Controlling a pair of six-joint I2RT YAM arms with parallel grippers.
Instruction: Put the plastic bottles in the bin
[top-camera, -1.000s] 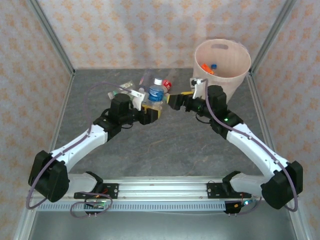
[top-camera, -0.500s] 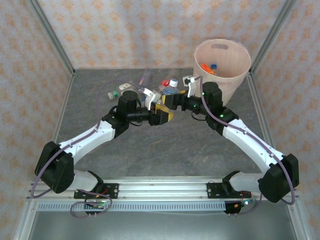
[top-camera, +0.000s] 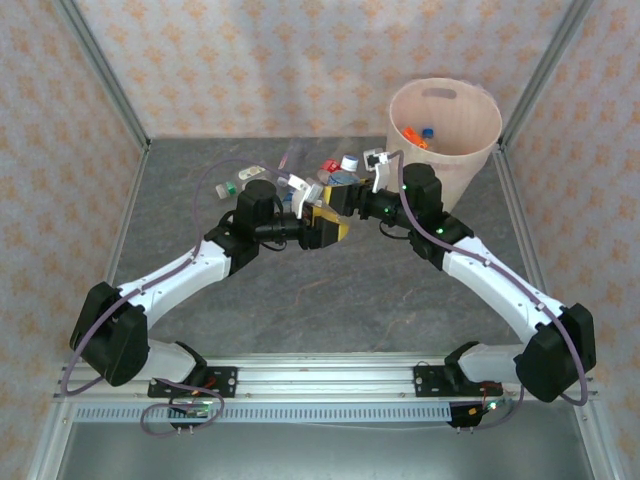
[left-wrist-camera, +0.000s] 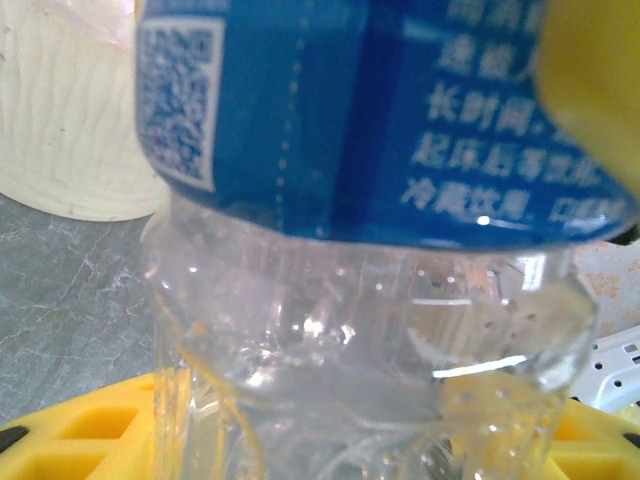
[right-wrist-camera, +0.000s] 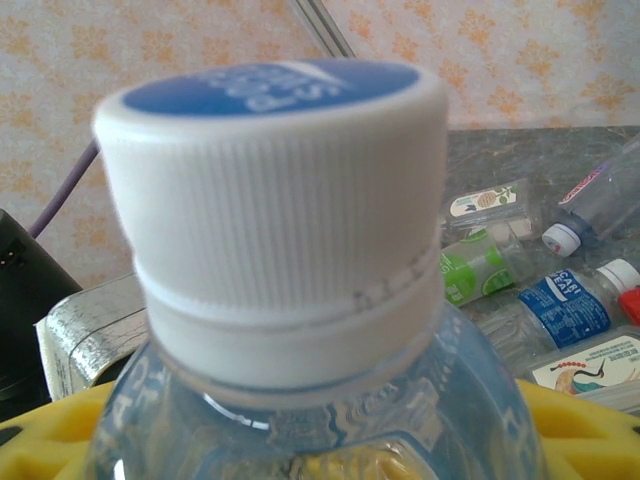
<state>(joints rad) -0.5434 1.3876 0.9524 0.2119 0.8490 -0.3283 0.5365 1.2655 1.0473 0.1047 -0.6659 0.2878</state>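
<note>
The robot's right gripper will lift the bottle and carry it outward over the bin's opening (top-camera: 447, 116), where bottles are already inside, and let go of the bottle just below the cap.
A clear plastic bottle (top-camera: 343, 178) with a blue label (left-wrist-camera: 380, 110) and a white cap (right-wrist-camera: 275, 190) hangs upright above the table between both arms. My left gripper (top-camera: 326, 220) is shut on its lower body, yellow fingers (left-wrist-camera: 90, 440) on either side. My right gripper (top-camera: 348, 194) is shut on the shoulder just below the cap, its yellow pads (right-wrist-camera: 590, 430) pressed to the sides. The pale beige bin (top-camera: 472, 160) stands at the back right, close behind the right wrist, with a few bottles (top-camera: 418, 136) inside.
More bottles lie on the grey table behind the grippers: a green-labelled one (right-wrist-camera: 478, 265), a blue-labelled one (right-wrist-camera: 565, 305), a red-capped one (top-camera: 330, 167) and a white-capped one (top-camera: 232, 185). Metal frame posts (top-camera: 105, 70) and patterned walls close in the table.
The left arm carried the bottle to the right, toward the bin. The right gripper came in from the right with wide jaws and closed on the bottle's top.
</note>
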